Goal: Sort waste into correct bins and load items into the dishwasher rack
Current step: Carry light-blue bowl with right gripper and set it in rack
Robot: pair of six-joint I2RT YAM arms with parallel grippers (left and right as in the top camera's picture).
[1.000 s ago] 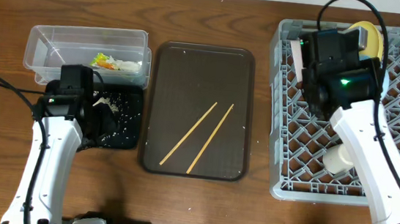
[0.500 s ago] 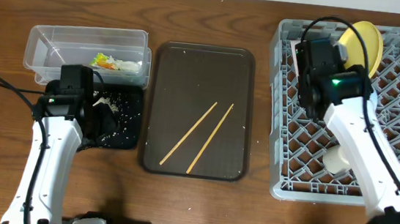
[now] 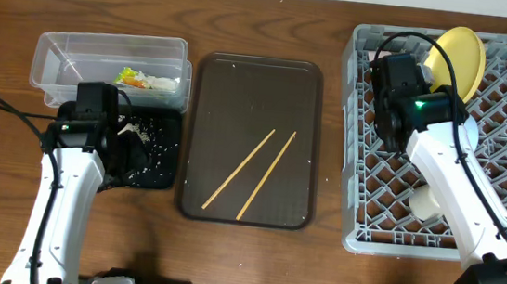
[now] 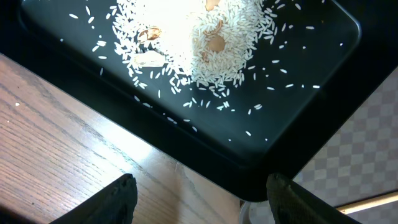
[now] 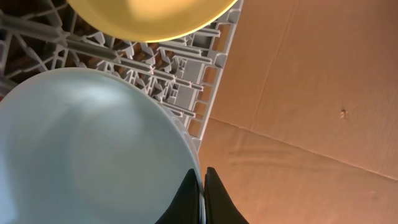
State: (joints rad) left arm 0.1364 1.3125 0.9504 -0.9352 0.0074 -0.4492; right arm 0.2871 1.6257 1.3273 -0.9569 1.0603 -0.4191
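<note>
My right gripper is holding the light blue bowl above the rack and needs to lower the bowl next toward the rack edge by the serving tray (image 5: 188, 104).
My right gripper (image 5: 203, 186) is shut on the rim of the light blue bowl (image 5: 81, 149) and holds it over the far left part of the grey dishwasher rack (image 3: 505, 148). In the overhead view the right gripper (image 3: 396, 79) hides most of the bowl. The yellow plate (image 3: 460, 56) stands on edge in the rack beside it and also shows in the right wrist view (image 5: 152, 18). My left gripper (image 4: 202, 199) is open and empty above the black tray (image 4: 311, 112) holding rice grains (image 4: 211, 43). The snack wrapper (image 3: 136, 79) lies in the clear tub (image 3: 66, 54). Two chopsticks (image 3: 252, 173) lie on the brown serving tray (image 3: 212, 91).
A white cup-like item (image 3: 430, 202) sits in the rack's near part, beside my right forearm. The black tray (image 3: 161, 156) lies against the tub's near side, left of the serving tray. Bare wood table surrounds them.
My right arm has lowered over the rack, uncovering the upright yellow plate. The left arm has not moved.
</note>
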